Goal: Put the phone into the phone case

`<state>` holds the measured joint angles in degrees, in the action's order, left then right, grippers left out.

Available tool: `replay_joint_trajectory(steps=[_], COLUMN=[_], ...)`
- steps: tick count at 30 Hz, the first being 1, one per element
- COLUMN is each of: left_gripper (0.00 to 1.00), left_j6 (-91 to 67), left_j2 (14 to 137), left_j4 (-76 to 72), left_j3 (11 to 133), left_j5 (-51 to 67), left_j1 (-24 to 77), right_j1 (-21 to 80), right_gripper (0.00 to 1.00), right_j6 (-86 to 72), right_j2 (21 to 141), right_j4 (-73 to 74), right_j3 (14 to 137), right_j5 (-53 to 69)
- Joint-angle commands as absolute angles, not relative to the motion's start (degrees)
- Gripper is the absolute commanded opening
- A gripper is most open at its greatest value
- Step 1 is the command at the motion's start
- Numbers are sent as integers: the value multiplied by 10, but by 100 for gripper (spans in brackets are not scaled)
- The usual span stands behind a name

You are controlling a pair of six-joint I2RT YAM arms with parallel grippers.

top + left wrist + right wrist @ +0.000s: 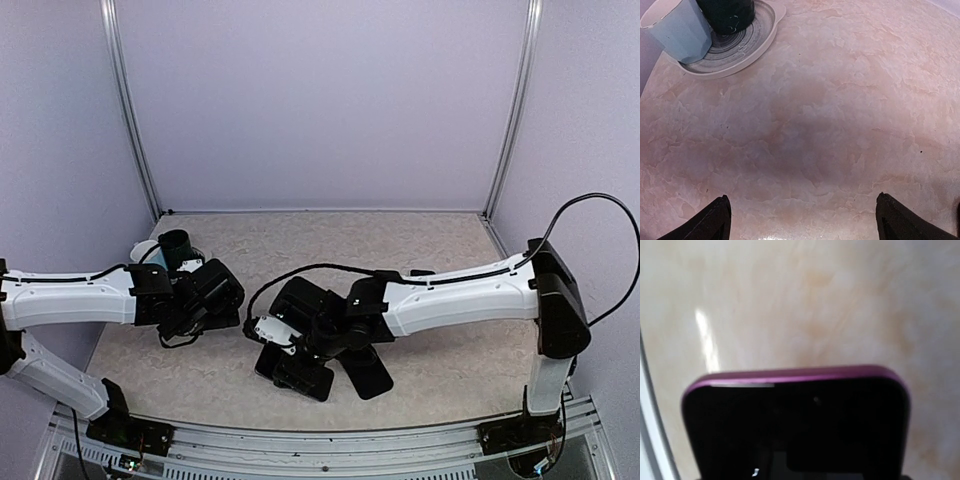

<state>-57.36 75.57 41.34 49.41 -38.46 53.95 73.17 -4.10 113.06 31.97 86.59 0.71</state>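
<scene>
The right gripper moves to the right in the top view next, turns and lowers to release the phone [300,378] onto the black phone case [368,372], since their slants differ.
My right gripper [295,350] reaches left over the middle of the table and is shut on the phone [300,378]. In the right wrist view the phone [795,425] has a black face and a purple rim, fills the lower half close to the camera, and hides the fingers. A flat black phone case [368,372] lies on the table just right of the held phone. My left gripper [205,300] is open and empty, hovering over bare table, with its fingertips [715,220] wide apart.
A grey ringed plate [757,42] at the back left holds a light blue cup [677,27] and a dark cup [727,15]; the cups also show in the top view [175,245]. White walls enclose the marbled table [400,250].
</scene>
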Motion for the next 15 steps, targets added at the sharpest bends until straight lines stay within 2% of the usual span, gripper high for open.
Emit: replay_joint_trajectory(steps=[1,4,8,15], left_gripper=[99,99,99,99], left_j6=[-569,-571,-569,-566], left_j2=[759,762,766,790], left_j4=[404,399,386,360], left_j3=[489,487,484,486], left_j5=[-386,-382,-376,-356], left_j1=[534,533,533,533], right_j1=[718,705,694,691], right_gripper=[35,37,32,28], right_j6=[-139,-210,-280,-385], right_j2=[1041,990,939,912], right_j4=[174,142,120,125], right_j3=[795,727,642,572], right_j5=[-55,-134,-202,-255])
